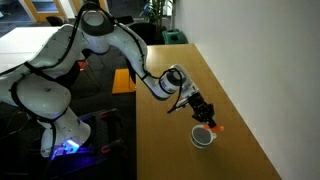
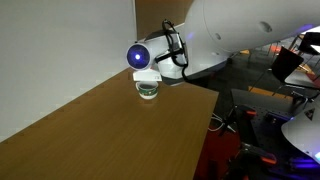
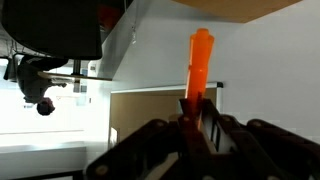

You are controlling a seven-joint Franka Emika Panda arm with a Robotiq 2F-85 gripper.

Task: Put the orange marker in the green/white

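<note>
The white cup stands just below my gripper. Next I will lower my gripper a little toward the opening of the white cup (image 1: pixel 203 135) and release the orange marker.
In the wrist view my gripper (image 3: pixel 196 112) is shut on the orange marker (image 3: pixel 199 62), which sticks out from between the fingers. In an exterior view the gripper (image 1: pixel 206 117) hangs just above the white cup with the dark greenish inside (image 1: pixel 203 137), which stands on the wooden table. The marker's orange tip (image 1: pixel 217 127) shows at the cup's rim. In an exterior view the cup (image 2: pixel 148 88) stands on the table right under the arm's wrist. The fingers and marker are hidden there.
The wooden table (image 1: pixel 170 140) runs along a white wall (image 2: pixel 60 40). Its edge (image 2: pixel 205 130) drops off toward the robot base. An orange chair (image 1: pixel 124 80) and a green box (image 1: pixel 174 38) stand beyond the table.
</note>
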